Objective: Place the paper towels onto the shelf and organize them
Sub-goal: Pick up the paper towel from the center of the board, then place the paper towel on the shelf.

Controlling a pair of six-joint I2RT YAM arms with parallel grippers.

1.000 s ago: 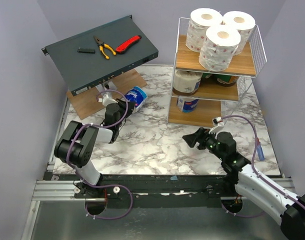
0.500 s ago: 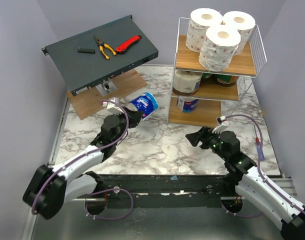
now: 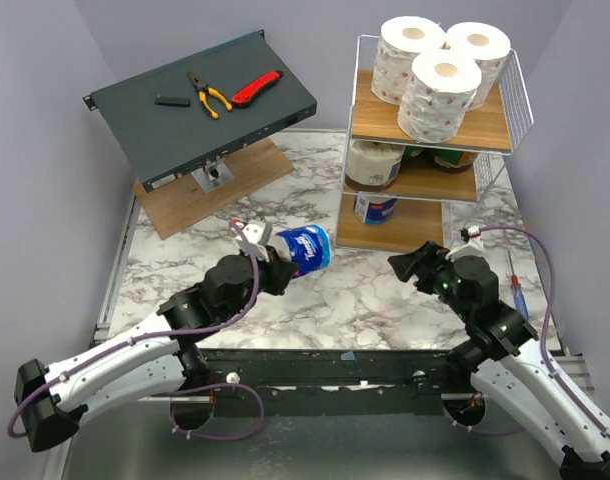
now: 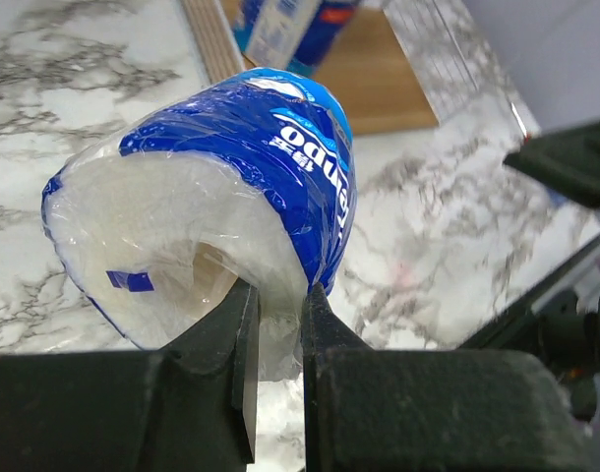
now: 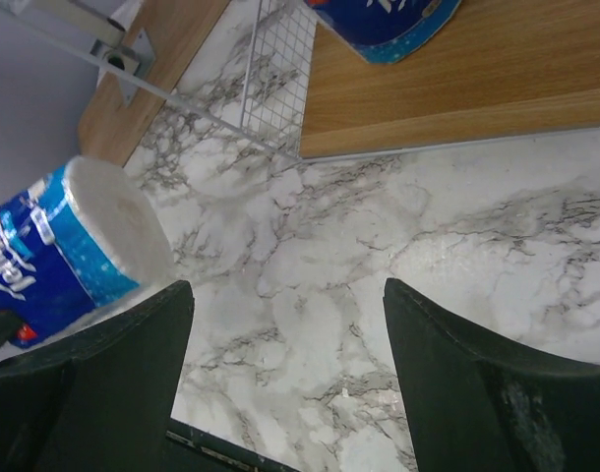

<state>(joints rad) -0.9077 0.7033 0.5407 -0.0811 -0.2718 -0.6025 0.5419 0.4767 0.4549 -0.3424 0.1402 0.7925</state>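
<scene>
The robot should next move its left gripper outward and to the right in the top view and release that gripper's pack on the bare part of the shelf's bottom board, since the other pack leaves room.
My left gripper is shut on the wrapper edge of a blue-and-white paper towel pack, holding it lying on its side above the marble, left of the shelf. The same pack shows at the left of the right wrist view. My right gripper hangs open and empty in front of the bottom board. Three white rolls stand on the top tier. A cream roll and green-wrapped rolls fill the middle tier. Another blue pack sits on the bottom board.
A slanted dark grey box at the back left carries pliers and a red knife. A flat wooden board lies under it. The walls close in on both sides of the marble table.
My left arm has carried the blue pack from beside the wooden board rightward and nearer, to the table's middle. The right gripper has drifted a little to the right, still open.
</scene>
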